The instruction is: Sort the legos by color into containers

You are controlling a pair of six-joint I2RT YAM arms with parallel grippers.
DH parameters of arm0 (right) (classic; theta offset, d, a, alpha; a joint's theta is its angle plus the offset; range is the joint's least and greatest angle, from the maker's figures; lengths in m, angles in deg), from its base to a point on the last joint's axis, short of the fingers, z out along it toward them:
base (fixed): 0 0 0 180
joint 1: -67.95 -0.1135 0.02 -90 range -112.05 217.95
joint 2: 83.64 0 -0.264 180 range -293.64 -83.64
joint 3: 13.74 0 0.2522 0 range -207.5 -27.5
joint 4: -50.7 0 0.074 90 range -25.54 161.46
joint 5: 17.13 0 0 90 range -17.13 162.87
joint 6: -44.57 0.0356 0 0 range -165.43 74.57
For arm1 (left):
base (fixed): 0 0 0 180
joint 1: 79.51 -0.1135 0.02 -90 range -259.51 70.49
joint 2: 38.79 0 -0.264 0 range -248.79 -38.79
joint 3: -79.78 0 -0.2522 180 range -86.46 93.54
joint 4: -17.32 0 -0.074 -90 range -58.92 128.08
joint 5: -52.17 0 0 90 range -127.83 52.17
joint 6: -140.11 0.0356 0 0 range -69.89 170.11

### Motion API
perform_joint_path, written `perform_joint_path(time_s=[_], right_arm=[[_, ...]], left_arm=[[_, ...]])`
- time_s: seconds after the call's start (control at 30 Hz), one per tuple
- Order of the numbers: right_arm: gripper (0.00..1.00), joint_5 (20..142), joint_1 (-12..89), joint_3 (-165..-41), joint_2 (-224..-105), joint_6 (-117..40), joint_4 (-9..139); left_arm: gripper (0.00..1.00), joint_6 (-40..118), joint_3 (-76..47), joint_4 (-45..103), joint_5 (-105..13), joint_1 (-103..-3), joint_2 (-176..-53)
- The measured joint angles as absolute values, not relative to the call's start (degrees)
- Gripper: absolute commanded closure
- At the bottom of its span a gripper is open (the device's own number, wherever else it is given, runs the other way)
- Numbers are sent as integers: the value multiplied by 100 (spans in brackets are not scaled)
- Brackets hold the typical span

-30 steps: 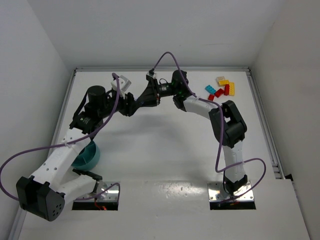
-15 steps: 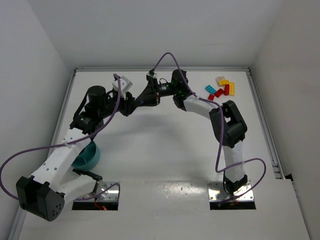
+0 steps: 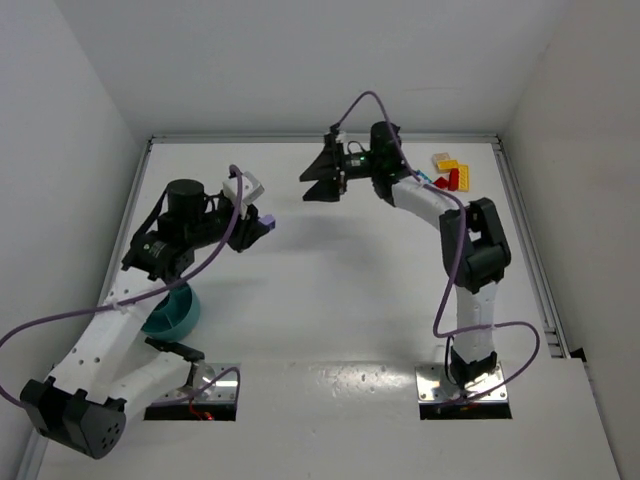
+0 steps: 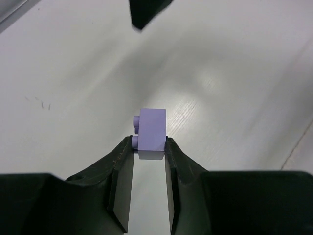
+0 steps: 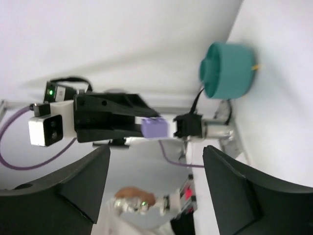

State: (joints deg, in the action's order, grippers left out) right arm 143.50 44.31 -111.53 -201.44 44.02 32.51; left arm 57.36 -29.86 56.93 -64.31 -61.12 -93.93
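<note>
The left gripper swings back and to the left in the top view over the teal bowl next, since the bowl sits that way, and releases the lilac brick.
My left gripper is shut on a small lilac brick, pinched at the fingertips above the white table; the brick also shows in the top view and the right wrist view. My right gripper is open and empty, raised at the back centre and facing the left gripper from a short gap. The teal bowl sits at the near left, partly under the left arm, and also shows in the right wrist view. Red, yellow and blue legos lie in a loose pile at the back right.
White walls close in the table on the left, back and right. A raised rail runs along the right edge. Two metal base plates hold the arms at the near edge. Purple cables loop off both arms.
The two grippers were together at the back left of centre. Now they are apart: the right gripper has drawn back to the right, open, and the left holds the lilac brick.
</note>
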Motion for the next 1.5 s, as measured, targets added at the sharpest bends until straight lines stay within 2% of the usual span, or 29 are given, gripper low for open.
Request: perform_joint_path(time_s=[0.07, 0.1, 0.17, 0.27, 0.33, 0.43, 0.47, 0.57, 0.77, 0.9, 0.93, 1.0, 1.13, 1.2, 1.23, 1.33, 1.5], right_arm=[[21, 14385, 4908, -11196, -20070, 3576, 4012], [21, 14376, 5111, -11238, -20052, 3119, 4423], [21, 14125, 5563, -11529, -20048, 1886, 5848], [21, 12846, 6118, -12182, -20024, -437, 8047], [21, 11710, 6265, -12447, -19886, -1788, 8989], [16, 10311, 6250, -12497, -19491, -3357, 9953], [10, 9970, 6254, -12497, -19355, -3790, 10204], [7, 9342, 6278, -12497, -19062, -4721, 10652], [5, 9065, 6468, -12654, -18927, -5805, 11459], [9, 9283, 6516, -12908, -19060, -6292, 12086], [14, 9353, 6516, -12991, -19141, -6375, 12235], [17, 9476, 6518, -13199, -19366, -6493, 12556], [18, 9653, 6518, -13710, -19945, -6601, 13072], [13, 9662, 6518, -13745, -20070, -6629, 13192], [6, 9664, 6518, -13745, -20087, -6638, 13255], [0, 9659, 6518, -13747, -20096, -6668, 13391], [0, 9598, 6508, -13745, -20094, -6673, 13417]], left_arm=[[95, 5919, -2626, 6320, -6386, -6197, -9406], [99, 5991, -2390, 6613, -6307, -6228, -9452], [100, 6101, -1887, 7153, -6104, -6315, -9605], [100, 6319, -1004, 7927, -5631, -6508, -10014], [100, 6444, -672, 8305, -5249, -6694, -10223], [100, 6612, -508, 8853, -4678, -7052, -10368], [100, 6634, -479, 9044, -4445, -7155, -10398], [100, 6691, -471, 9524, -3734, -7424, -10459], [100, 6944, -656, 10178, -3048, -8121, -10346], [100, 7218, -1157, 10401, -2871, -8628, -10081], [100, 7272, -1260, 10456, -2840, -8766, -10038], [100, 7395, -1404, 10534, -2770, -9039, -10003], [100, 7663, -1714, 10506, -2749, -9677, -10000], [100, 7808, -1839, 10517, -2786, -10016, -10007], [100, 7871, -1867, 10521, -2843, -10189, -10020], [100, 8140, -1885, 10519, -3070, -10709, -10169], [98, 8551, -1907, 10495, -3527, -11327, -10630]])
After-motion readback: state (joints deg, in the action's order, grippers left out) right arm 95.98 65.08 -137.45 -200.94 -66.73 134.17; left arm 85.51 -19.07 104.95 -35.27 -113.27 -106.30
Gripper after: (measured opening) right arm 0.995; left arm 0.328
